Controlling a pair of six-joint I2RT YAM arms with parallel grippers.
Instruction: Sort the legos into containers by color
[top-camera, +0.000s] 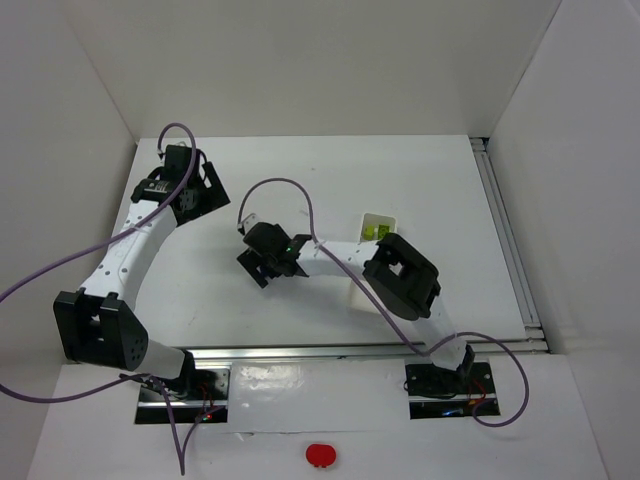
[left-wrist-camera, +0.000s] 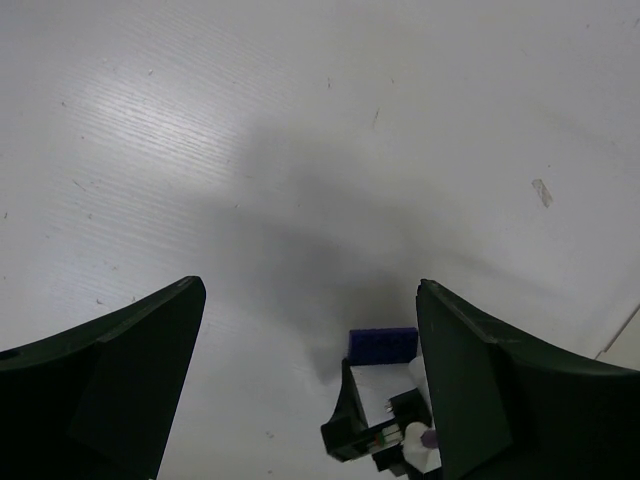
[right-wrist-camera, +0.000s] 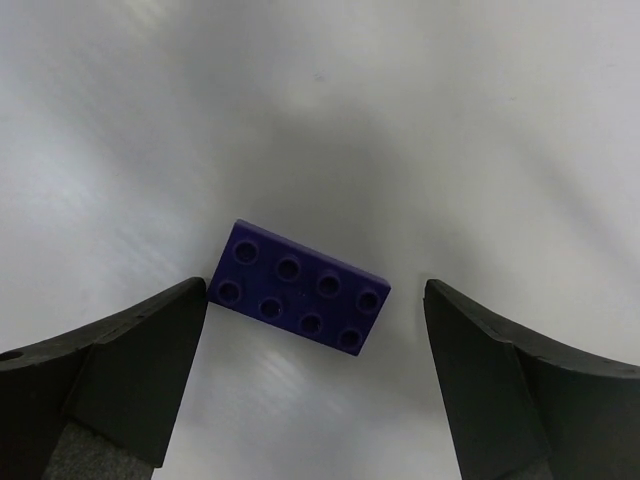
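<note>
I will sweep my right gripper outward and to the right in the top view next, pushing lightly on the lego's short end (right-wrist-camera: 227, 259), because the lego lies slanted between its open fingers.
A dark blue-purple lego (right-wrist-camera: 300, 297) lies flat on the white table, studs up, between the open fingers of my right gripper (right-wrist-camera: 315, 288), one corner right at the left finger. In the top view my right gripper (top-camera: 259, 266) hangs over mid-table and hides that brick. The brick also shows in the left wrist view (left-wrist-camera: 382, 343), just in front of the right gripper. My left gripper (left-wrist-camera: 310, 290) is open and empty; it sits at the far left of the table (top-camera: 198, 186). Lime green legos (top-camera: 375, 232) lie in the end compartment of the white tray (top-camera: 381, 216), mostly hidden under the right arm. The cream lego is out of view.
White walls enclose the table at the back and on both sides. A metal rail (top-camera: 505, 240) runs along the right edge. The right arm's elbow (top-camera: 402, 277) lies over the tray. Purple cables loop above both arms.
</note>
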